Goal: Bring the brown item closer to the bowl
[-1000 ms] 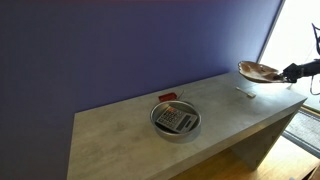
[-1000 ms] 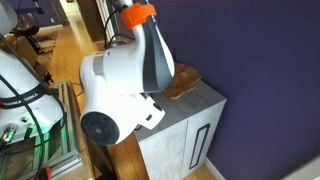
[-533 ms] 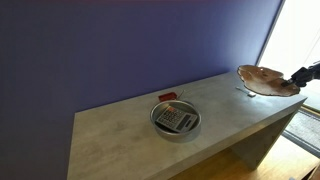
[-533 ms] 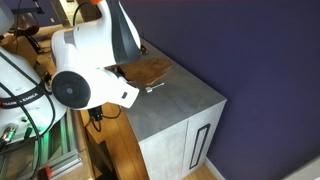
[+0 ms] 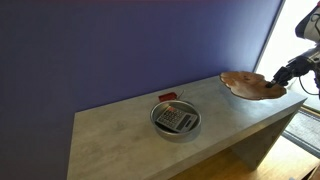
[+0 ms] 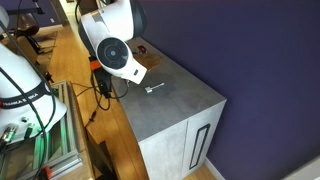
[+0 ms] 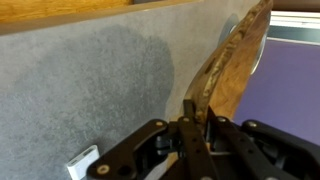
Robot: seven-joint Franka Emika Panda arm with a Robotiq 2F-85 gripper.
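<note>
Next, my gripper moves toward the bowl (image 5: pixel 176 120) and down to release the dish on the bare tabletop (image 5: pixel 211 101) beside the bowl, since it hangs short of there.
The brown item (image 5: pixel 250 85), a wide irregular-edged brown dish, hangs in the air above the right end of the grey table. My gripper (image 5: pixel 279 74) is shut on its right edge. In the wrist view the dish (image 7: pixel 232 60) stands edge-on, its rim pinched between my fingers (image 7: pixel 190 112). The bowl (image 5: pixel 176 120), round and silver-grey, sits near the middle of the table, left of and below the dish, with a dark calculator-like object inside. In an exterior view the arm (image 6: pixel 112 40) hides most of the dish (image 6: pixel 143 48).
A small red flat object (image 5: pixel 167 96) lies behind the bowl. A small white item (image 6: pixel 154 87) lies on the table; it also shows in the wrist view (image 7: pixel 82 161). A purple wall (image 5: pixel 120 45) backs the table. The table's right edge (image 5: pixel 290 100) drops to the floor.
My gripper has carried the brown dish to the left, above the table's right end, closer to the bowl. The arm has swung along with it.
</note>
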